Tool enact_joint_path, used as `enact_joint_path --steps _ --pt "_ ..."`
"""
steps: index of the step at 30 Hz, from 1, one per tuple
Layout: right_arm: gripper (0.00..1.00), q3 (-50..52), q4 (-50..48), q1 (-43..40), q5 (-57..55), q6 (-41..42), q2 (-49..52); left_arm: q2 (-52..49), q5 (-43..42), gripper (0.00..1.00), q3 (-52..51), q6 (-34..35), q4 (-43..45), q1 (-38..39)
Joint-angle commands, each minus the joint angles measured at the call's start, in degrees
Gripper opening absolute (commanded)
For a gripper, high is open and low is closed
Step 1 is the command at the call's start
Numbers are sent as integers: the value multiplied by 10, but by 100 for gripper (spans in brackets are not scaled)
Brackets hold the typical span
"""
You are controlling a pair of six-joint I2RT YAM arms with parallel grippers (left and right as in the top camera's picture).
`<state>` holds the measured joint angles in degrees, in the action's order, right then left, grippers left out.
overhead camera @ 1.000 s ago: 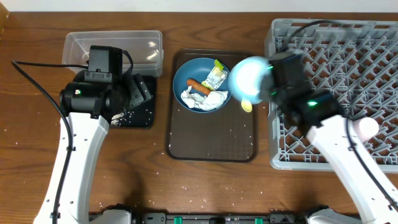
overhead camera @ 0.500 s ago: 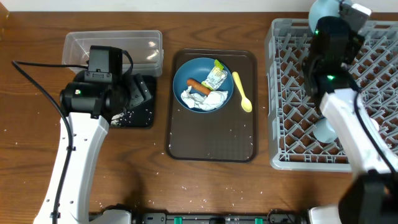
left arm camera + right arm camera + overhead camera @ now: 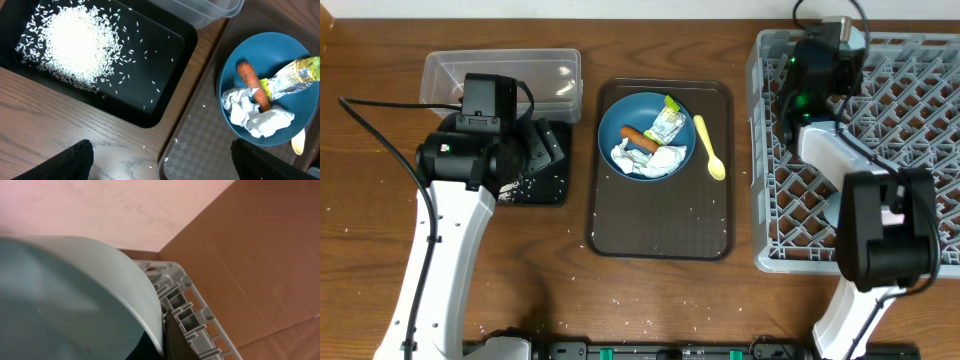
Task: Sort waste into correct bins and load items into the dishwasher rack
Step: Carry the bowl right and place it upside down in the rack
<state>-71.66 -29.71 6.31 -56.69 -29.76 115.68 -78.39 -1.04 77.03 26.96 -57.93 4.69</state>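
Note:
The right gripper will next go down and toward the grey rack's edge by the brown tray.
The dark-blue dish [image 3: 620,120] sits on the brown tray and holds the sausage [image 3: 638,138], the green-and-white wrapper [image 3: 667,122] and crumpled tissue [image 3: 650,160]. The yellow spoon [image 3: 708,148] lies beside it. My left gripper [image 3: 160,162] is open and empty over the table edge between the black tray [image 3: 165,55], which holds rice [image 3: 80,45], and the dish [image 3: 280,55]. My right gripper [image 3: 823,45] is at the back left corner of the grey rack [image 3: 910,130], shut on the rim of the light-blue bowl [image 3: 75,295]. The cups are hidden.
The clear tub [image 3: 500,75] stands behind the black tray [image 3: 545,185] at the left. The brown serving tray [image 3: 660,220] lies in the middle. Loose rice grains are scattered on the table. My right arm lies across the rack's left side.
My right arm has carried the light-blue bowl from above the brown tray to the rack's back left corner. The left arm has not moved.

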Motion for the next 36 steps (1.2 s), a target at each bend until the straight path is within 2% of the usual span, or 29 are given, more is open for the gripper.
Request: enact_joint_path --steps 1,7,13,22,26,30,34,36 --pt "1 -3 -14 -3 -16 -62 24 -2 9 91 1 -3 -1 -2" --pt "1 -3 -19 -2 -26 -61 37 -2 9 91 1 -3 -1 -2" --pt "1 -3 -67 -2 -45 -75 37 -2 9 91 1 -3 -1 -2" --pt "2 -3 -12 54 -46 -76 37 -2 9 91 1 -3 -1 -2" --pt "24 -3 38 82 -46 -76 37 -2 9 91 1 -3 -1 -2" --pt "38 -3 54 104 -46 -76 37 -2 9 91 1 -3 -1 -2" --pt "60 -3 50 120 -46 -76 37 -2 9 91 1 -3 -1 -2" --pt "65 -3 49 126 -46 -76 37 -2 9 91 1 -3 -1 -2"
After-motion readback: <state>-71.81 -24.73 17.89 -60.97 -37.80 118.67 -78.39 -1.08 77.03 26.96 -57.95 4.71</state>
